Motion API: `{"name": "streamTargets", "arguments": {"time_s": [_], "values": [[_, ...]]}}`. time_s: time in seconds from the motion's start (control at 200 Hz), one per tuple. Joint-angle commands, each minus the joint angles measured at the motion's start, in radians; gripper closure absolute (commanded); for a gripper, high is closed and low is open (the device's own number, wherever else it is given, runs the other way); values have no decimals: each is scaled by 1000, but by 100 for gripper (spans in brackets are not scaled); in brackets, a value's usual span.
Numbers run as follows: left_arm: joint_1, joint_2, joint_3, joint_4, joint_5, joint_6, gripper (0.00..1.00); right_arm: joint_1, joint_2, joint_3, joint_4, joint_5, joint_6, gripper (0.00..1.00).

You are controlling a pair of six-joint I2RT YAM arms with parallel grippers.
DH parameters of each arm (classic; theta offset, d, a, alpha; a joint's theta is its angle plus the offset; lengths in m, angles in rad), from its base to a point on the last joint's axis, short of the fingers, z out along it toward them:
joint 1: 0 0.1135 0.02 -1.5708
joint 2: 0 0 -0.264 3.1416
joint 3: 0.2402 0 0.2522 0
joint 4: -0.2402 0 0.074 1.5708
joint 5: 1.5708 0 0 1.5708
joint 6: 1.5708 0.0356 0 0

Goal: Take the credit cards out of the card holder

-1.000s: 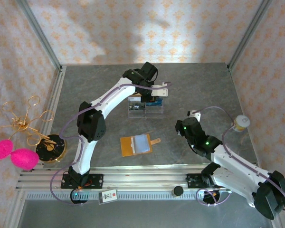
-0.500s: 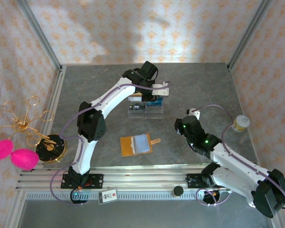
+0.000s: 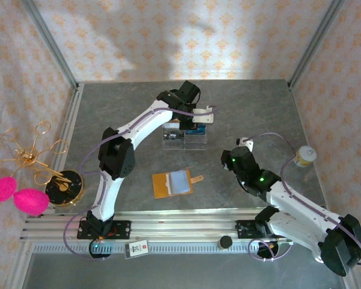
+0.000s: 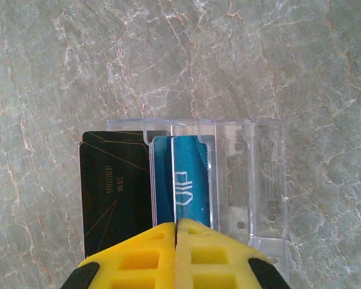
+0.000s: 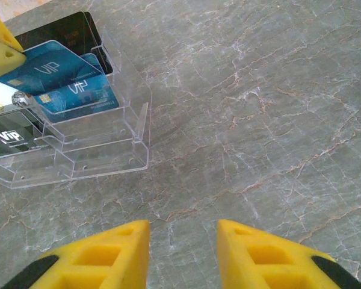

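Next, my left gripper lowers the blue VIP card into the stand's level with the other blue card, which lies below, and releases it there.
The tan card holder (image 3: 161, 184) lies open on the table's middle with clear, bluish plastic card (image 3: 179, 180) sleeves on its right half. Behind it stands a clear acrylic stand (image 3: 185, 138) with cards in it. My left gripper (image 4: 175, 224) is over that stand, shut on a blue VIP credit card (image 4: 192, 180). From the right wrist view the same blue card (image 5: 51, 69) slants over the stand's tiers, pinched at its top left corner. A black card (image 4: 114, 192) and another blue card (image 5: 78, 95) sit in the stand. My right gripper (image 5: 183, 241) hovers open over bare table, right of the stand.
A gold wire ornament with pink puffs (image 3: 18, 195) and its round base (image 3: 64, 186) stand at the left edge. A small jar (image 3: 304, 156) sits at the right edge. An aluminium rail (image 3: 168, 227) runs along the front.
My left gripper has shifted slightly toward the stand with the blue card. The right arm has barely moved.
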Motion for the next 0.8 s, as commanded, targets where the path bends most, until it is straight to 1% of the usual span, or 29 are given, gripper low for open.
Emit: {"name": "streamTargets", "arguments": {"time_s": [0.0, 0.175, 0.295, 0.315, 0.355, 0.41, 0.475, 0.556, 0.666, 0.686, 0.726, 0.736, 0.746, 0.751, 0.766, 0.796], "values": [[6, 30, -15, 23, -26, -13, 100, -9, -4, 27, 3, 1, -8, 66], [4, 36, -28, 45, -20, -29, 100, -9, -6, 27, 2, -8, -6, 66], [-5, 32, -41, 96, -73, -74, 100, -8, -4, 26, 6, -14, -8, 66], [-7, 29, -43, 104, -83, -84, 94, -9, -4, 26, 8, -18, -9, 66], [-8, 24, -40, 133, -102, -110, 87, -9, -2, 24, 13, -25, -10, 64], [-8, 11, -20, 154, -111, -154, 80, -9, 0, 19, 19, -33, -13, 55], [-2, -17, 10, 171, -83, -208, 76, -9, 2, 19, 25, -38, -14, 47], [8, -87, 9, 232, -24, -277, 72, -9, 2, 21, 33, -41, -17, 41], [27, -228, -78, 377, 80, -404, 65, -8, -3, 23, 48, -52, -28, 31], [28, -259, -105, 416, 84, -433, 62, -8, -5, 24, 51, -53, -28, 29], [31, -339, -182, 501, 94, -503, 34, -9, -7, 22, 62, -55, -32, 26], [31, -354, -203, 523, 100, -516, 25, -8, -7, 22, 64, -55, -34, 25], [32, -376, -225, 546, 106, -529, 8, -9, -7, 20, 68, -55, -35, 23], [32, -386, -237, 557, 108, -535, 4, -9, -7, 19, 68, -55, -35, 21], [33, -416, -274, 595, 112, -553, 1, -9, -7, 17, 73, -53, -37, 13], [33, -477, -356, 673, 102, -606, 1, -8, -5, 18, 78, -45, -36, 8]]}}
